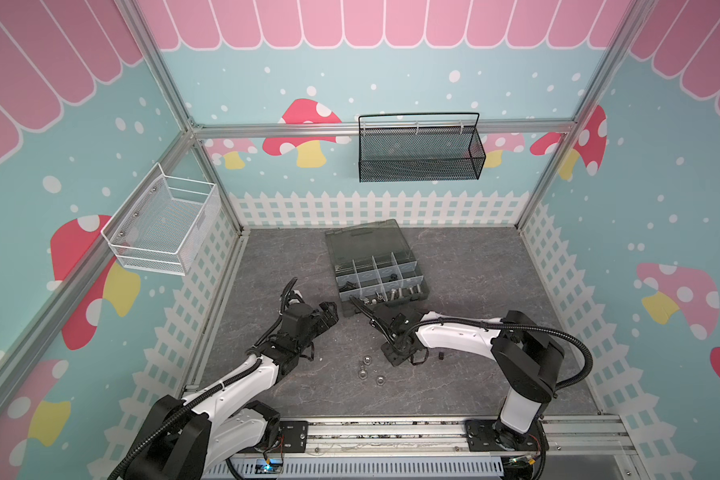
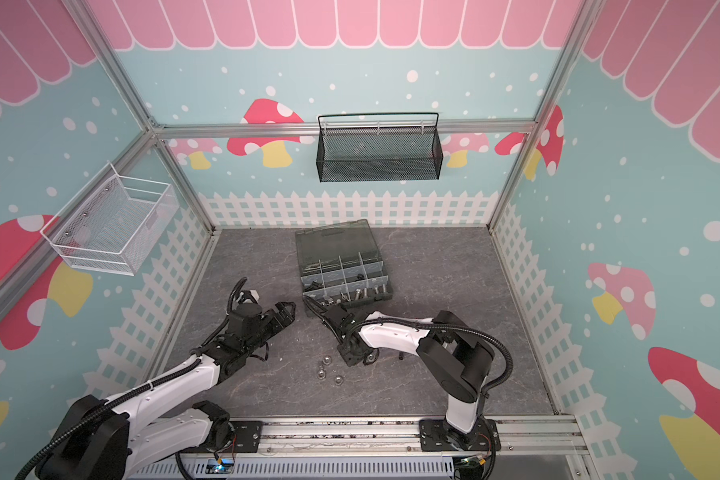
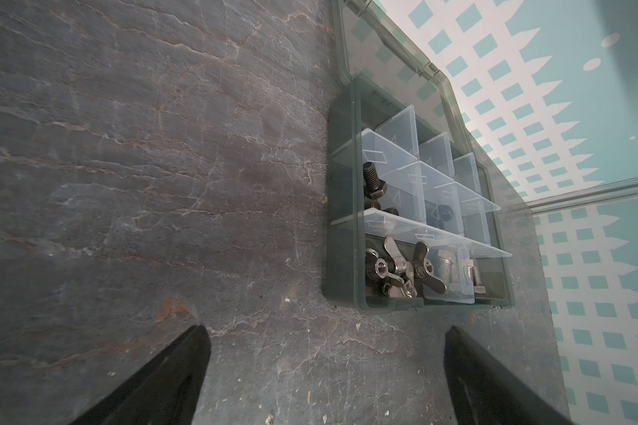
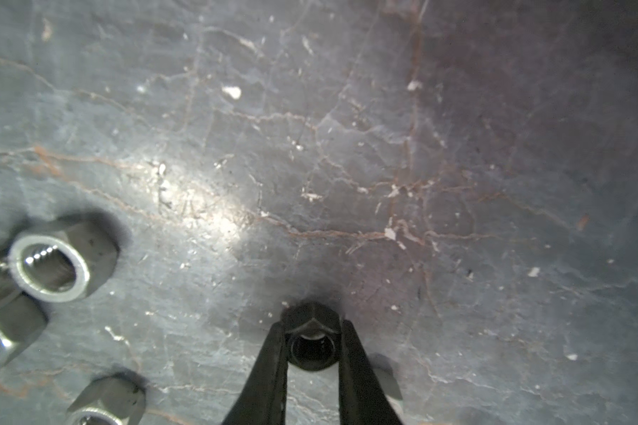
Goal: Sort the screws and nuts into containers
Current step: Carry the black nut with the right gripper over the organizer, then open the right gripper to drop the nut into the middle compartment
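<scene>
My right gripper lifts the black hex nut next, carries it outward over the middle-row compartment (image 1: 390, 277) already holding a dark nut, and releases it.
In the right wrist view my right gripper (image 4: 313, 331) is shut on a small black hex nut (image 4: 312, 312) that sits on the grey table. Five silver hex nuts (image 4: 52, 263) lie close by, four of them to its left; both top views show these four (image 1: 366, 370) just left of the right gripper (image 1: 406, 359). The organiser box (image 1: 422, 286) stands open behind, its containers holding black screws (image 3: 372, 180), wing nuts (image 3: 402, 268) and silver screws (image 3: 472, 272). My left gripper (image 3: 326, 331) is open and empty above bare table, short of the box's front wall (image 3: 347, 184).
A small black piece (image 1: 441, 355) lies on the table right of the right gripper. The box lid (image 1: 364, 241) lies flat towards the back. A black mesh basket (image 1: 420, 149) hangs on the back wall and a white wire basket (image 1: 163, 224) on the left wall.
</scene>
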